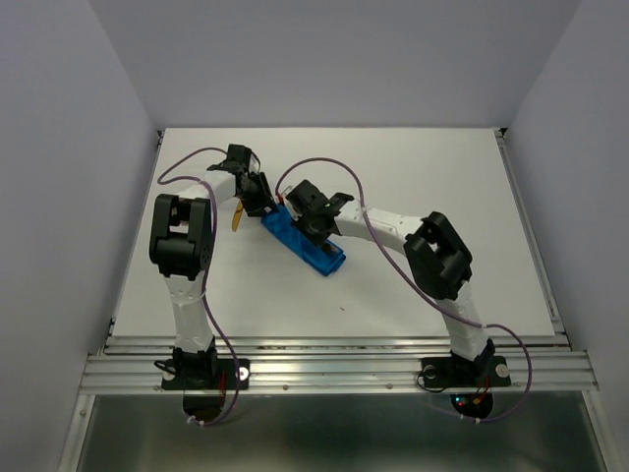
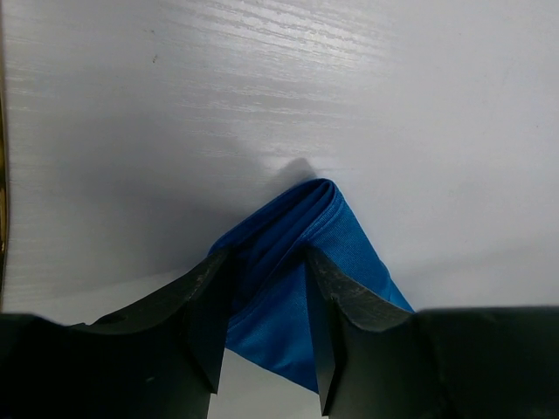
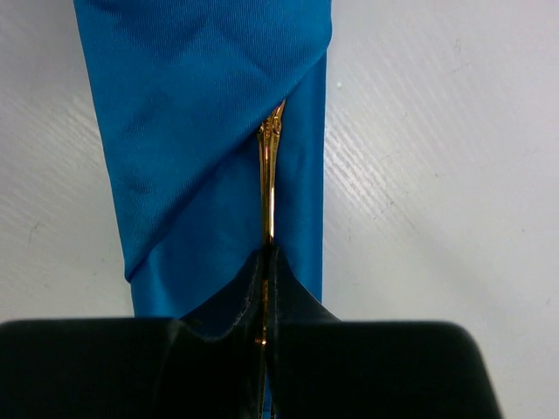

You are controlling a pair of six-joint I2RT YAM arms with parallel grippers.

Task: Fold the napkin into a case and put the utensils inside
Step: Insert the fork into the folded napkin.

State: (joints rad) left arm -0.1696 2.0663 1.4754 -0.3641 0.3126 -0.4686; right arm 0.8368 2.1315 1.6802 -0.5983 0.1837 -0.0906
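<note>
Next, the right gripper slides the golden utensil along the case (image 1: 327, 258), deeper under the diagonal flap, then releases it, because much of the utensil's length lies uncovered.
The napkin is folded into the narrow blue case (image 1: 327, 258), lying diagonally mid-table. My left gripper (image 1: 263, 203) is at its upper-left end, and in the left wrist view it (image 2: 268, 258) is open, its fingers apart at the end of the case (image 2: 306, 223). My right gripper (image 1: 316, 228) is over the case's middle. In the right wrist view it (image 3: 269, 255) is shut on a slim golden utensil (image 3: 269, 175) whose far end goes under the case's diagonal flap (image 3: 201, 113). A second golden utensil (image 1: 236, 218) lies left of the case, beside the left arm.
The white table (image 1: 423, 167) is walled by grey panels at left, right and back. A metal rail (image 1: 334, 369) with both arm bases runs along the near edge. The second utensil shows at the left wrist view's left edge (image 2: 3, 183).
</note>
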